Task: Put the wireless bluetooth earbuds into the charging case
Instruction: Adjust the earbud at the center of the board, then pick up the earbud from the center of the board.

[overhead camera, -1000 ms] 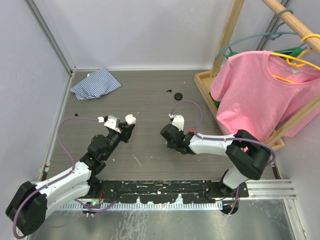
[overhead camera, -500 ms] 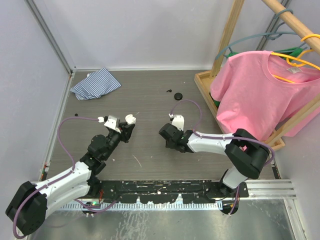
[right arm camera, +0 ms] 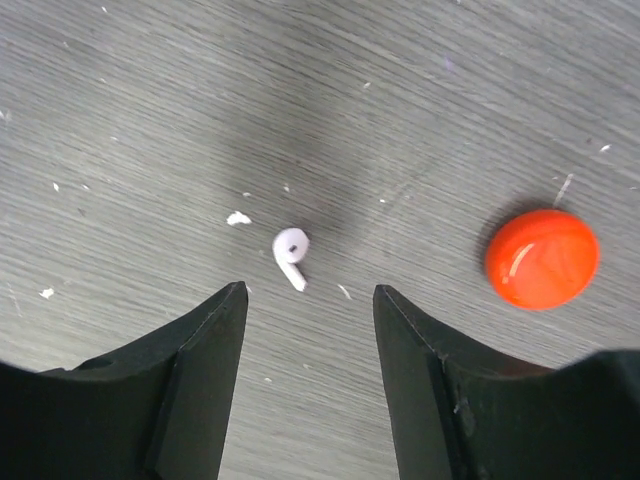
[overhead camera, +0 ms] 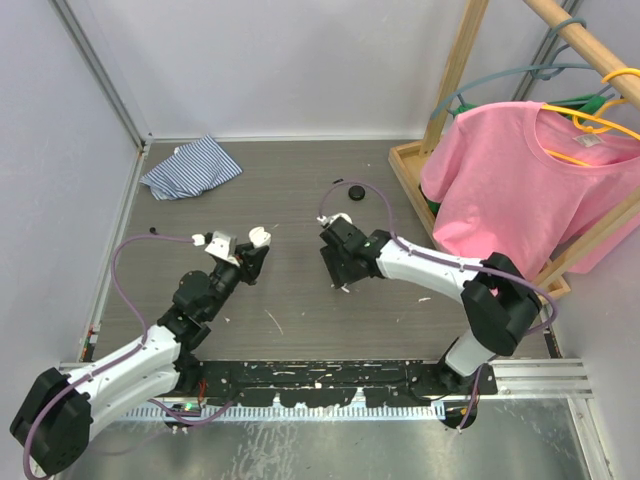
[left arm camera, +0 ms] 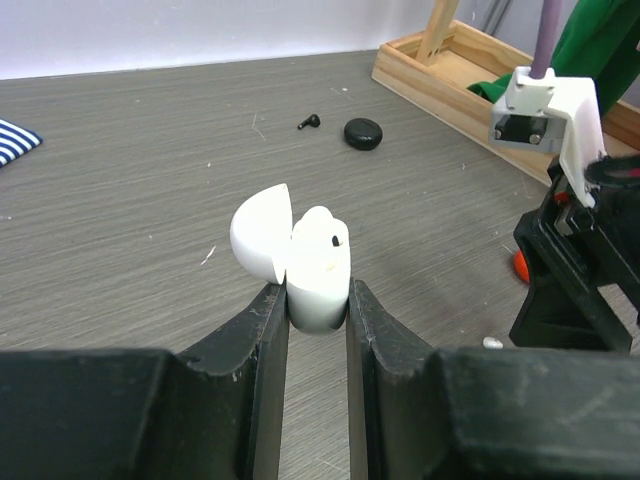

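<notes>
My right gripper comes down with a turn next and closes its open fingers around the loose white earbud's rounded head, since the earbud lies flat below them.
My left gripper point(left arm camera: 310, 296) is shut on a white charging case point(left arm camera: 318, 268), held above the table with its lid point(left arm camera: 262, 234) flipped open; a white earbud point(left arm camera: 322, 232) seems to sit in it. In the top view this case point(overhead camera: 262, 237) is left of centre. My right gripper point(right arm camera: 310, 295) is open and points down at the table. A loose white earbud point(right arm camera: 290, 255) lies flat just beyond its fingertips, touching neither. A red round case point(right arm camera: 542, 257) lies to the right of that earbud. The right gripper point(overhead camera: 345, 270) is at mid-table.
A black round case point(overhead camera: 355, 194) and a small black earbud point(overhead camera: 339, 182) lie farther back. A striped cloth point(overhead camera: 190, 167) is at the back left. A wooden rack point(overhead camera: 408, 178) with a pink shirt point(overhead camera: 520, 190) on hangers stands at the right.
The right gripper's jaws have gone from shut to open, and its wrist has swung toward the back. The left arm and the case have stayed put.
</notes>
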Controlling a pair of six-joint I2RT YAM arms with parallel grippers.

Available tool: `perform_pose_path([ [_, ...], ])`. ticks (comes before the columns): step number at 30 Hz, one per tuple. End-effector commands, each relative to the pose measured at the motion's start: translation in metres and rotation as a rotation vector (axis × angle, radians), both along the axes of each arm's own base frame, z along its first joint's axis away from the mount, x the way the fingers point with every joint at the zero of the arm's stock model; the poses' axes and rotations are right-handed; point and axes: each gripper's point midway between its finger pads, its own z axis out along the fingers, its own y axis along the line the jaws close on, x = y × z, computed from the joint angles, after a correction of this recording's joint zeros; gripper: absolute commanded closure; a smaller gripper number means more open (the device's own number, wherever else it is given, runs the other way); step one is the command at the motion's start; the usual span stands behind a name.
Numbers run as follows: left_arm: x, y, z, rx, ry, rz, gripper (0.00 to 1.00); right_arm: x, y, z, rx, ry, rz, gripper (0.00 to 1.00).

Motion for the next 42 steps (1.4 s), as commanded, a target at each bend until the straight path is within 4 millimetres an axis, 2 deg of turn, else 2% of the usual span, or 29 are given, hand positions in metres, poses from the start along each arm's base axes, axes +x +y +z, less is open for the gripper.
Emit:
perform_pose_path([
  [1, 0.0, 0.002, 0.023, -0.033, -0.074, 0.007, 1.0, 0.005, -0.004, 0.019, -0.055, 0.049, 0.182, 0.41],
  [7, 0.0, 0.003, 0.024, -0.032, -0.077, 0.011, 1.0, 0.009, -0.006, 0.006, -0.175, 0.143, 0.277, 0.43],
  [18, 0.0, 0.005, 0.023, -0.032, -0.077, 0.024, 1.0, 0.015, 0.013, -0.012, -0.204, 0.252, 0.339, 0.57],
  [42, -0.001, 0.004, 0.026, -0.037, -0.083, 0.016, 1.0, 0.0, 0.021, -0.038, -0.26, 0.337, 0.357, 0.65],
])
